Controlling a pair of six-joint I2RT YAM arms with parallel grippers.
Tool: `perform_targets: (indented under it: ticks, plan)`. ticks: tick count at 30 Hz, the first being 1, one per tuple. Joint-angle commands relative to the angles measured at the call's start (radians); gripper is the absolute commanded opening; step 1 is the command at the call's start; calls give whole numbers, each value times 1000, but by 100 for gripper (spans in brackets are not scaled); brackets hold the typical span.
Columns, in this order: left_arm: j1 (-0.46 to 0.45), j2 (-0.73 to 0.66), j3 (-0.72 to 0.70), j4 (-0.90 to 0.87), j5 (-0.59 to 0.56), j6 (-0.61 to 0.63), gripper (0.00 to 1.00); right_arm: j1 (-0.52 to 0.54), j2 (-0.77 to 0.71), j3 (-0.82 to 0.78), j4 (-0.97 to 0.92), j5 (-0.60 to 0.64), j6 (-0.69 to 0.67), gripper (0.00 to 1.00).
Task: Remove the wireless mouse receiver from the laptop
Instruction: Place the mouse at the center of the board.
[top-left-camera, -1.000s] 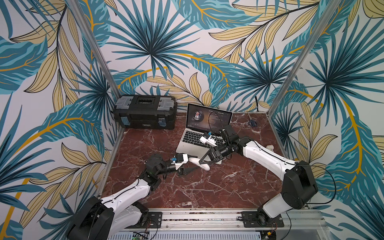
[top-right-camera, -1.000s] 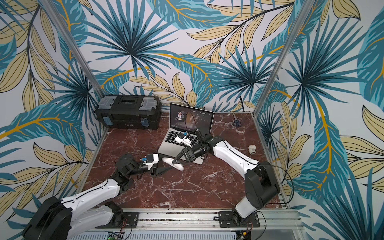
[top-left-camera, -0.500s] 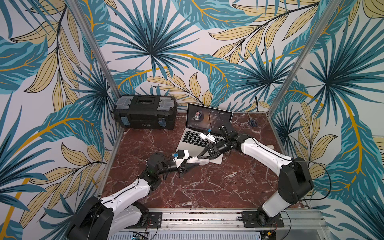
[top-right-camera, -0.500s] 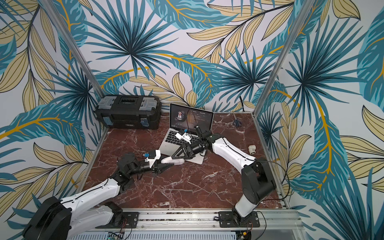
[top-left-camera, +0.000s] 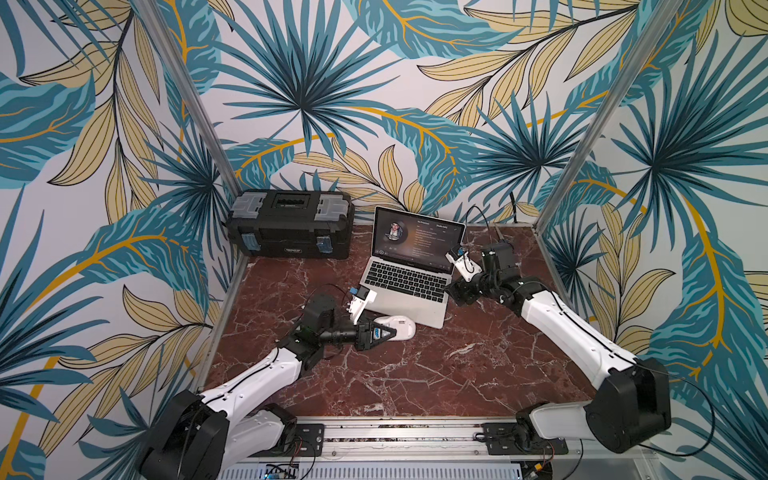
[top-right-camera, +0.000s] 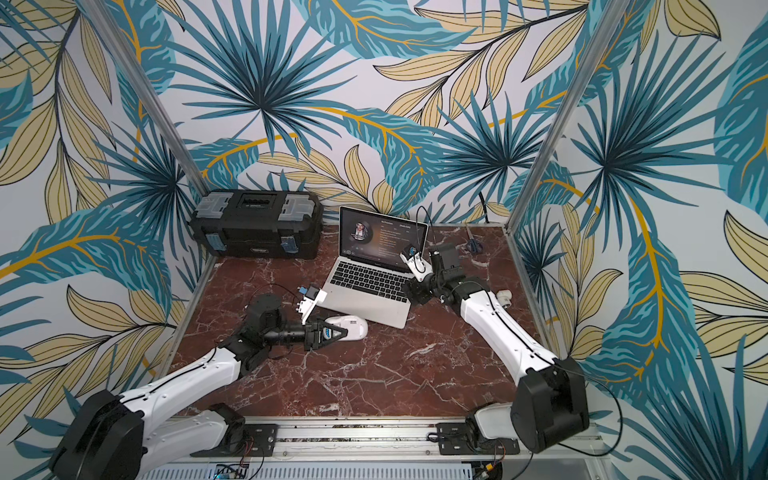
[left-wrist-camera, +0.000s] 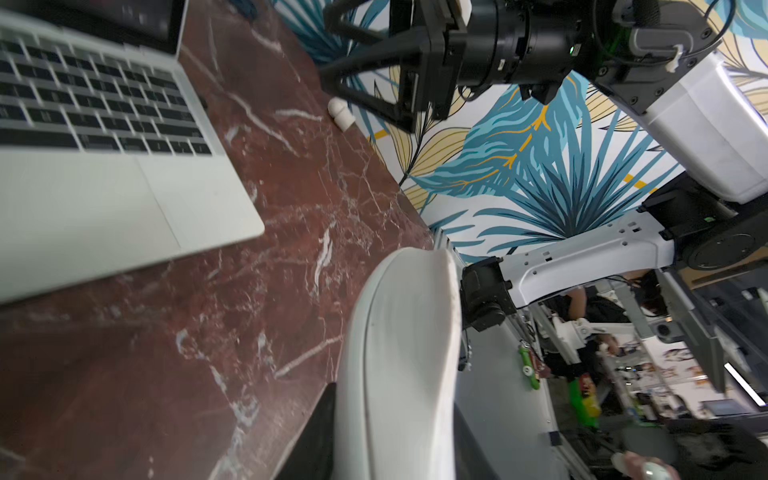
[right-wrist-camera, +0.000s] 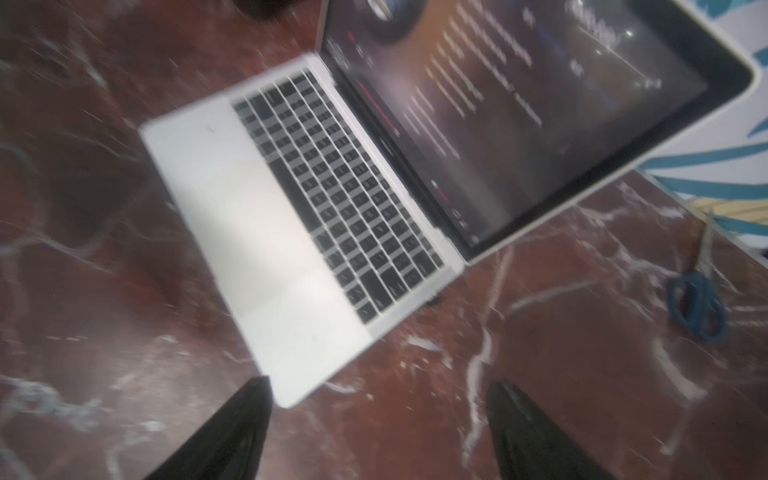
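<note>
The white mouse (top-left-camera: 402, 327) goes almost straight down with my left gripper next for release atop the bare marble, whose clear part lies below the fingers.
The silver laptop (top-left-camera: 409, 286) stands open mid-table with its dark screen lit. A small dark stub, the wireless mouse receiver (right-wrist-camera: 434, 298), sticks out of its right edge near the hinge; it also shows in the left wrist view (left-wrist-camera: 202, 102). My right gripper (top-left-camera: 455, 293) hovers open just right of the laptop. Between its fingers (right-wrist-camera: 380, 382) lie the laptop's front corner and bare marble. My left gripper (top-left-camera: 384, 332) is shut on a white mouse (top-left-camera: 402, 327) in front of the laptop, the jaws pressing the mouse's (left-wrist-camera: 399, 353) top and underside.
A black toolbox (top-left-camera: 291, 224) stands at the back left. Blue-handled scissors (right-wrist-camera: 698, 303) lie on the marble at the back right. A small white object (top-right-camera: 503, 297) rests by the right wall. Patterned walls and metal posts enclose the table.
My right gripper has drawn back from the mouse to the laptop's right side and has opened wider. The left gripper has tightened on the mouse and stayed in place.
</note>
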Motion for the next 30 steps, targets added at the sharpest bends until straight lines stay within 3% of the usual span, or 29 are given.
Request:
perform_targets:
  ticks: [1,4,7,17,24,30]
  plan:
    - [7,49,-1,-211,82,-49,0,-74,47,-24,-4,83,-232,85]
    - [6,134,8,-298,72,19,0,-155,119,-3,-34,-87,-300,84]
    - [5,222,9,-273,80,39,0,-179,202,31,-72,-167,-397,82]
    - [-38,383,31,-202,33,42,0,-182,472,184,-116,-148,-539,76]
    - [-73,459,51,-159,6,22,0,-182,568,270,-106,-108,-570,75]
    - [-74,506,81,-152,-13,19,4,-181,622,333,-128,-159,-557,73]
